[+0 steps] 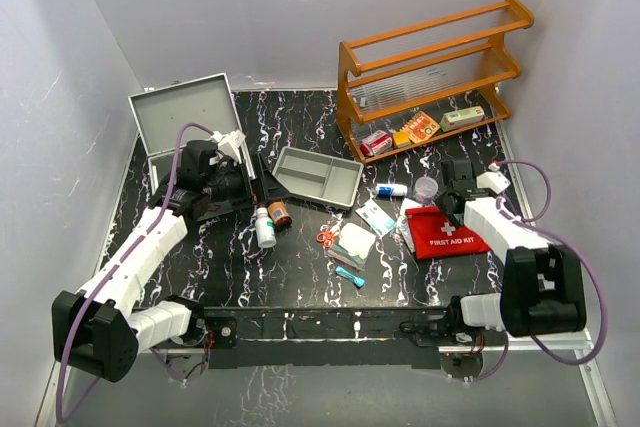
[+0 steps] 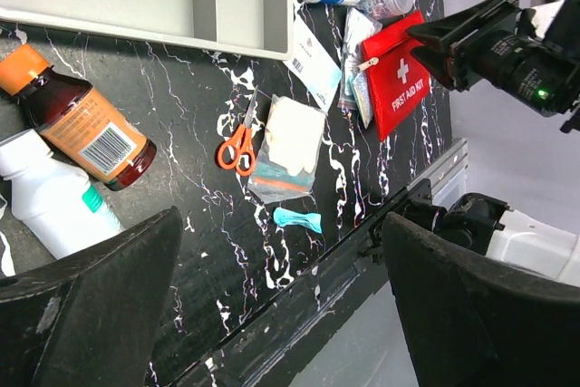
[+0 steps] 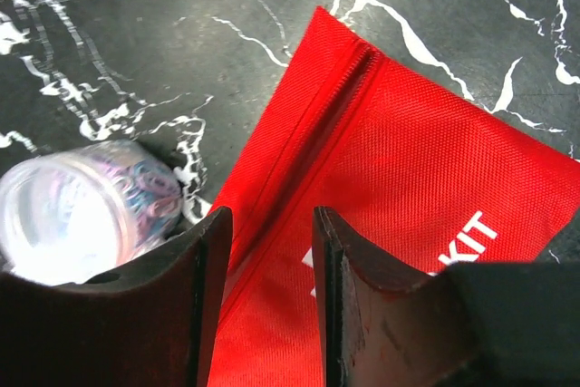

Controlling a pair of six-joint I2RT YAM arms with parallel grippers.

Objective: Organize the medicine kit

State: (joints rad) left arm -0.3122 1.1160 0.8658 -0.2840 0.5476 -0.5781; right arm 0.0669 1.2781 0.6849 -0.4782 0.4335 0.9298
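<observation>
I will next lower my right gripper onto the red seam near the pouch's top corner (image 3: pixel 269 208) and close its fingers, since that seam runs through their gap.
The medicine kit (image 1: pixel 180 112) is a silver-grey case standing at the back left with its lid up. My left gripper (image 1: pixel 264 187) hangs just right of it, wide open (image 2: pixel 281 314) and holding nothing, above a brown bottle (image 2: pixel 86 124) and a white bottle (image 2: pixel 50 201). My right gripper (image 1: pixel 452 199) is low over the top edge of the red FIRST AID KIT pouch (image 3: pixel 408 160). In the right wrist view its jaws (image 3: pixel 270 224) stand apart, with red fabric showing in the gap and nothing clamped.
A grey divided tray (image 1: pixel 318 175) lies mid-table. Orange scissors (image 2: pixel 238 144), gauze packets (image 2: pixel 290 147) and a teal item (image 2: pixel 297 218) lie near the front. A clear jar (image 3: pixel 72 215) and a tube (image 1: pixel 392 190) sit beside the pouch. A wooden rack (image 1: pixel 430 77) stands back right.
</observation>
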